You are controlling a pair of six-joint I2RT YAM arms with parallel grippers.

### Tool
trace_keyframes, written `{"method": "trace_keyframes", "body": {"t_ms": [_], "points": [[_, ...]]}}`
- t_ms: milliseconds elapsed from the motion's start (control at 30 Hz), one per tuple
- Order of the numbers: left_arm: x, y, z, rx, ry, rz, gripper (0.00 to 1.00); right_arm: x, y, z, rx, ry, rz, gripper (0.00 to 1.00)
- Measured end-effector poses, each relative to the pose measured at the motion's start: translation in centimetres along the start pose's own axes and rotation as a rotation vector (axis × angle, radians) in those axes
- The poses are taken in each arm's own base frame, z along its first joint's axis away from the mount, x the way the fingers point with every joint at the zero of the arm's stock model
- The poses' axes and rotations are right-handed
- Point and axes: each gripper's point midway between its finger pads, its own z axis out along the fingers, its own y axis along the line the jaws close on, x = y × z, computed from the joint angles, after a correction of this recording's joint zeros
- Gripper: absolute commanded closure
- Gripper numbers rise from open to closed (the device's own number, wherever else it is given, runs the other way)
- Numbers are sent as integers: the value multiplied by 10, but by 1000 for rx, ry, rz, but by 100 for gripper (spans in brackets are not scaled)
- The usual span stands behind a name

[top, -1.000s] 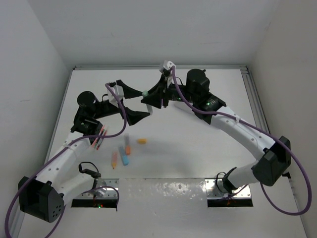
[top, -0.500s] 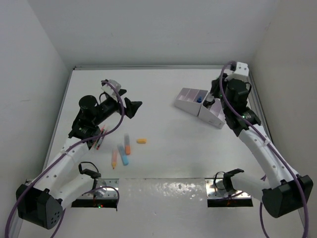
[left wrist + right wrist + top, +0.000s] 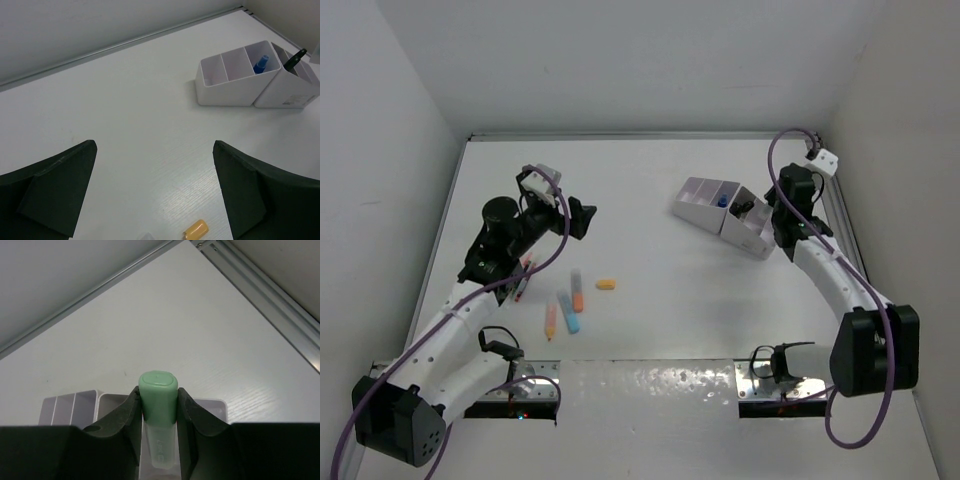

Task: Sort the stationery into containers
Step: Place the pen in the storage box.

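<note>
The green-capped marker should stand over the organizer's end section (image 3: 747, 222) beside the black-handled scissors, so my right gripper next needs to ease toward that section and lower a little.
My right gripper (image 3: 158, 407) is shut on a green-capped marker (image 3: 158, 392) and holds it upright over the white organizer (image 3: 71, 407), above its right-hand compartment. In the top view the right gripper (image 3: 772, 214) sits at the organizer's (image 3: 701, 214) right end. A blue-capped bottle (image 3: 721, 201) and black-handled scissors (image 3: 744, 207) stand inside it. My left gripper (image 3: 583, 218) is open and empty, above the table left of centre. Below it lie an orange eraser (image 3: 606, 284), an orange marker (image 3: 578, 299), a blue marker (image 3: 569, 316) and pink pens (image 3: 523, 279).
The left wrist view shows the organizer (image 3: 235, 92) far ahead, with the bottle (image 3: 260, 64) and scissors (image 3: 295, 56) in it, and the orange eraser (image 3: 195, 230) near its bottom edge. An orange pencil (image 3: 550, 322) lies by the markers. A metal rail (image 3: 830, 200) runs along the right edge.
My right arm has swung from the middle of the table's back to the right, carrying the green marker over the organizer. My left gripper has drawn back a little to the left.
</note>
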Motion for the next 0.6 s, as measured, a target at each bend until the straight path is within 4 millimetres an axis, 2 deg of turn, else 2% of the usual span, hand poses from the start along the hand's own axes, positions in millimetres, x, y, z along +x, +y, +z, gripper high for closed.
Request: {"method": "trace_keyframes", "body": {"t_ms": [133,333,533,600], "points": [[6,3,0,-16,16,-2,0,12,7,13,-19,3,18,100],[8,8,-1,-38,24,-4,0,32,3,30,0,23,1,100],[8,10,-1,-49,23,-4,0,36,6,37,-20,9,8,100],[8,11,-2,-52,23,-4,0,41,7,41,-25,10,1,94]]}}
